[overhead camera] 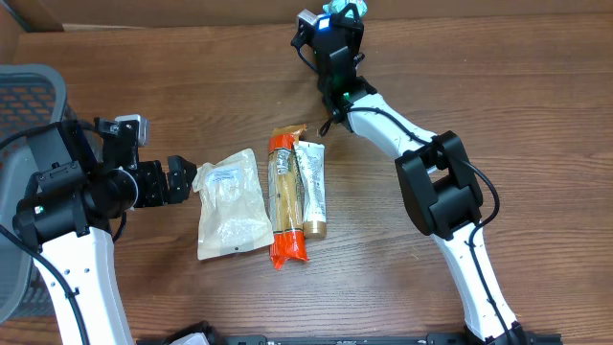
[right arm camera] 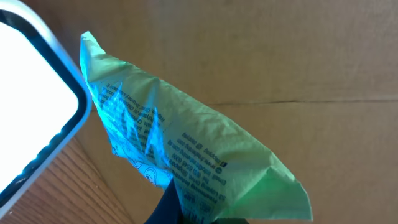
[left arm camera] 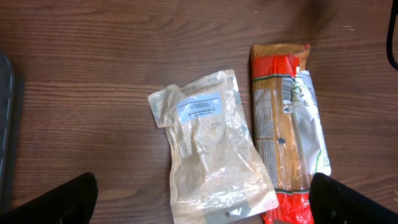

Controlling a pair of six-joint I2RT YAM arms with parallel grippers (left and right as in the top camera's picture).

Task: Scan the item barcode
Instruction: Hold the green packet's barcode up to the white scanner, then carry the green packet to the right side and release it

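Next, my right gripper swings down, back and to its right in the overhead view to release the packet [overhead camera: 349, 8], since bare tabletop lies below it that way.
My right gripper [overhead camera: 343, 17] is at the table's far edge, shut on a green printed packet [overhead camera: 349, 8]. In the right wrist view the green packet [right arm camera: 186, 146] sticks up from my gripper [right arm camera: 193, 214], lit blue on its left side, right beside a bright white scanner window with a dark rim [right arm camera: 31, 106]. Printed text shows on the packet, but I cannot make out a barcode. My left gripper [overhead camera: 187, 179] is open, high over the table beside a clear pouch [overhead camera: 232, 203]. Its dark fingers [left arm camera: 56, 202] stand wide apart, just left of the clear pouch.
An orange pasta pack [overhead camera: 285, 196] and a white-green tube [overhead camera: 311, 187] lie side by side at the table's middle, right of the pouch. A grey basket [overhead camera: 29, 81] stands at the left edge. A cardboard wall [right arm camera: 280, 56] rises behind the scanner.
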